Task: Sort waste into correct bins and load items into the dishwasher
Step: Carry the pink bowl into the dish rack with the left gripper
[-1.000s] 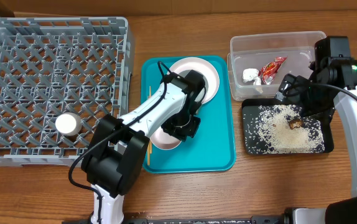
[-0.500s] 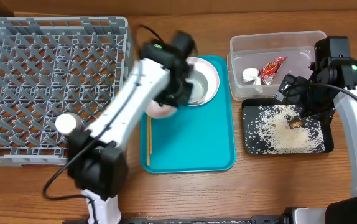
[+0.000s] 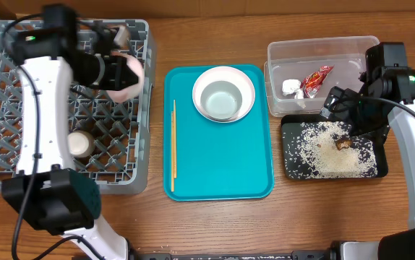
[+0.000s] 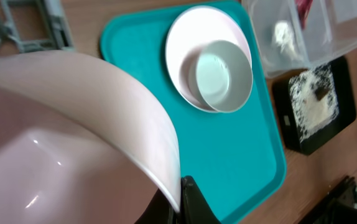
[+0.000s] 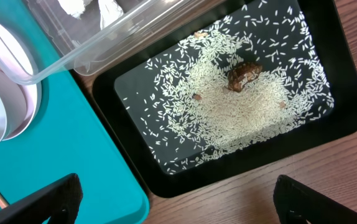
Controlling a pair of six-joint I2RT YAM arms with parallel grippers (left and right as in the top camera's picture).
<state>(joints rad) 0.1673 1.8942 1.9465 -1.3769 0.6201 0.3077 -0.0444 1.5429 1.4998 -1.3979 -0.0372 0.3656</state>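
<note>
The small pink bowl in my left gripper should go down next onto the free rack wires past the white cup.
My left gripper point(image 3: 113, 70) is shut on the rim of the small pink bowl point(image 3: 126, 76), held over the right side of the grey dish rack point(image 3: 19, 173); the bowl fills the lower left of the left wrist view point(image 4: 66, 137). A white cup point(image 3: 79, 144) lies in the rack. The grey-green bowl point(image 3: 222, 100) sits in the white plate point(image 3: 245, 81) on the teal tray point(image 3: 222, 173), with the chopsticks point(image 3: 173, 144) at the tray's left. My right gripper point(image 5: 175, 202) is open above the black tray point(image 3: 381, 170), which holds rice grains point(image 5: 228, 106) and the brown lump point(image 5: 243, 74). The clear tub point(image 3: 316, 49) holds the red wrapper point(image 3: 314, 79) and white scrap point(image 3: 291, 87).
The wooden table's front strip lies below the trays. The right arm's body point(image 3: 410, 94) hangs over the table's right edge beside the tub and black tray.
My left gripper lifted the pink bowl off the teal tray and carried it left and back, over the dish rack. The right arm has not moved.
</note>
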